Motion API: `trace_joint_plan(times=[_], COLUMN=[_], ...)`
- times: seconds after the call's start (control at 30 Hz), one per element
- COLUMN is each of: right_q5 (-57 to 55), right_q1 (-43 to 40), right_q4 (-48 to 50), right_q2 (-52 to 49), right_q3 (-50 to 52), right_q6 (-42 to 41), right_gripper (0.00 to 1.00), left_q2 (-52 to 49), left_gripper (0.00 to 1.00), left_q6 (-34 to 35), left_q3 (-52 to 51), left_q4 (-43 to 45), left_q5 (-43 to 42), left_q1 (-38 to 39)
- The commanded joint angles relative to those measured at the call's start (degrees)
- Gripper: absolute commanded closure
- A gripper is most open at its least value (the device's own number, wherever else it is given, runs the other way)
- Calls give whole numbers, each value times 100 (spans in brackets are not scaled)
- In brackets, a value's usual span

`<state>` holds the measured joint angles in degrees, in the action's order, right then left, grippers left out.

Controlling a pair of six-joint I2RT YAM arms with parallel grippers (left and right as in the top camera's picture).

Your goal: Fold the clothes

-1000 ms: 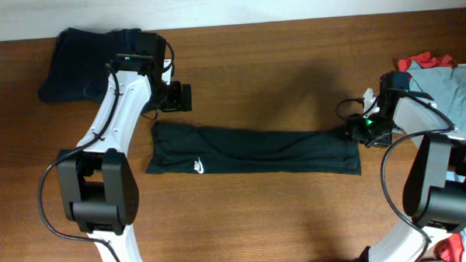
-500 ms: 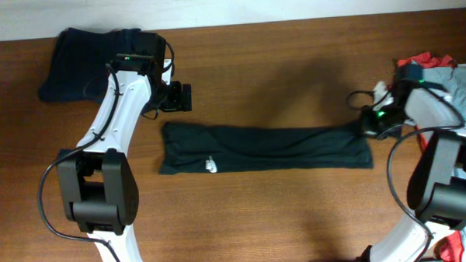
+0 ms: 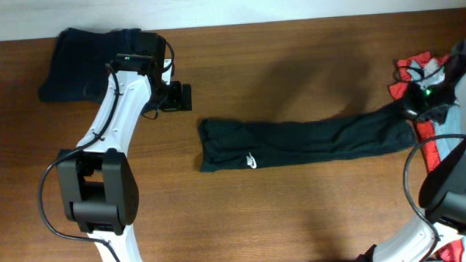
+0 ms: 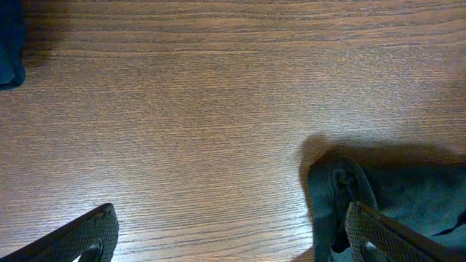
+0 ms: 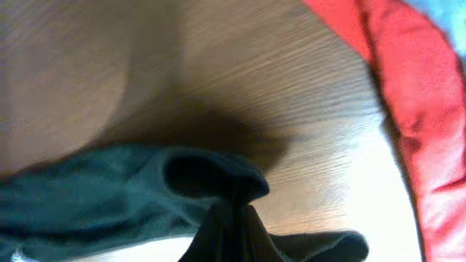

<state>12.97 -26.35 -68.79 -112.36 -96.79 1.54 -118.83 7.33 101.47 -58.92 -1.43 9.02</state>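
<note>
The folded T-shirt's middle (image 3: pixel 294 140) lies left of my right gripper in the overhead view, so I will carry the T-shirt's pinched end over it and release to shorten the long folded T-shirt.
The black T-shirt (image 3: pixel 303 140), folded into a long strip with a small white logo (image 3: pixel 250 158), lies across the table's middle. My right gripper (image 3: pixel 411 109) is shut on its right end; the pinched cloth shows in the right wrist view (image 5: pixel 226 218). My left gripper (image 3: pixel 181 97) is open and empty above bare wood, left of the strip's left end (image 4: pixel 364 196). A navy garment (image 3: pixel 87 62) lies at the far left. Red (image 3: pixel 411 69) and light grey-blue (image 3: pixel 465 92) garments lie at the right edge.
The wooden table (image 3: pixel 298 214) runs under everything. The red cloth (image 5: pixel 415 109) is close beside my right gripper. A corner of the navy garment (image 4: pixel 9 44) shows at the left wrist view's top left.
My right gripper has pulled the black T-shirt to the right and slightly up; the strip's left end slid well right. The left arm has not moved.
</note>
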Motion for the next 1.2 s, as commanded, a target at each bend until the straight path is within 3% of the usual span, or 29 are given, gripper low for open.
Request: trace_joint_plan(times=[0.0, 0.4, 0.77, 0.93, 1.1, 1.13, 1.17], right_q5=[33, 483, 415, -107, -122, -120, 39], right_q1=[413, 2057, 3187, 3788, 4170, 4205, 4203], right_q4=[-282, -772, -420, 28, 459, 498, 505], right_q2=[13, 13, -33, -308, -566, -577, -560], right_q3=[-306, -317, -295, -136, -33, -33, -48], right_q6=[-9, -813, -1108, -1108, -1106, -1064, -704], right_gripper=[96, 96, 96, 94, 72, 48, 41], left_q2=[87, 87, 87, 87, 87, 87, 87], left_gripper=[1, 1, 1, 1, 1, 1, 1], left_q6=[-9, -9, -9, -7, -7, -9, -9], left_q3=[57, 57, 57, 57, 57, 57, 57], left_q4=[-2, -2, -2, -2, -2, -2, -2], left_q5=[37, 37, 37, 37, 37, 37, 37], left_q1=[-13, -13, -13, -13, -13, -13, -13])
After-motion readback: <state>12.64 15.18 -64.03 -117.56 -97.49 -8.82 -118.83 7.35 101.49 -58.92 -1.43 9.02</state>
